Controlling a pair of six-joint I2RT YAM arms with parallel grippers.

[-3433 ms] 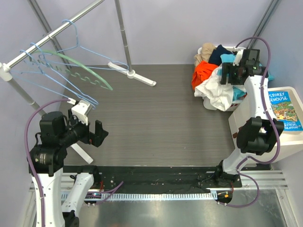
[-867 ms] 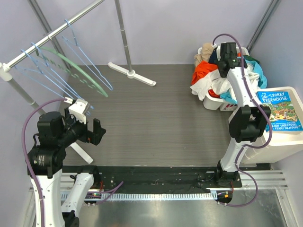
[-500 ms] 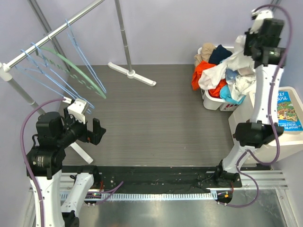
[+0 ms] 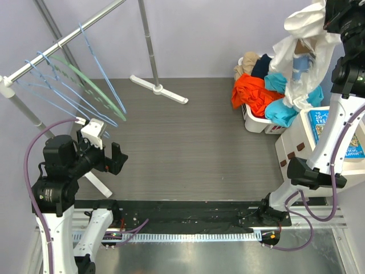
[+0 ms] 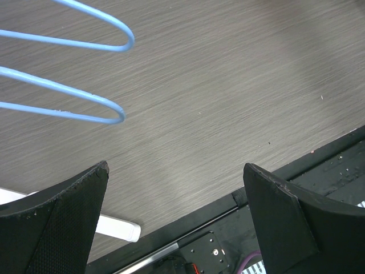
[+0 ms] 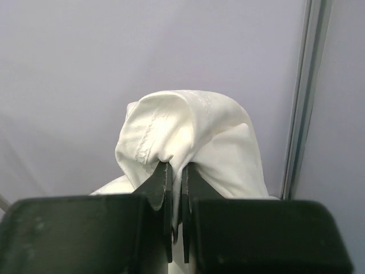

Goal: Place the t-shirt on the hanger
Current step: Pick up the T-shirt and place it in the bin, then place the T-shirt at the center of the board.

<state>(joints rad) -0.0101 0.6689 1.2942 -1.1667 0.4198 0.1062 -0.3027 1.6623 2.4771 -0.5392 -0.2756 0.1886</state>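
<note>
The robot's right gripper needs to turn and swing toward the open middle of the board next, before it lets go of the fold of the t-shirt, because the t-shirt still hangs over the laundry basket.
The white t-shirt (image 4: 302, 51) hangs bunched in the air at the far right, above the laundry basket (image 4: 255, 123). My right gripper (image 4: 329, 16) is shut on a fold at its top. In the right wrist view the jaws (image 6: 177, 166) pinch white t-shirt cloth (image 6: 194, 131) between them. Several light-blue wire hangers (image 4: 106, 74) hang from the rail (image 4: 63, 40) at the left. My left gripper (image 4: 114, 160) stands open just below them, holding nothing. The left wrist view shows its fingers wide apart (image 5: 175, 168), with two hanger ends (image 5: 85, 43) above them.
A pale-green hanger (image 4: 91, 85) hangs among the blue ones. The basket holds an orange garment (image 4: 254, 91) and turquoise ones (image 4: 279, 114). A book (image 4: 320, 123) lies on a white box at the right. The rack's white foot (image 4: 159, 88) rests on the floor at the back.
My right arm has risen up and to the right, drawing the t-shirt out of the basket. The hangers have swung a little. The left arm has stayed still.
</note>
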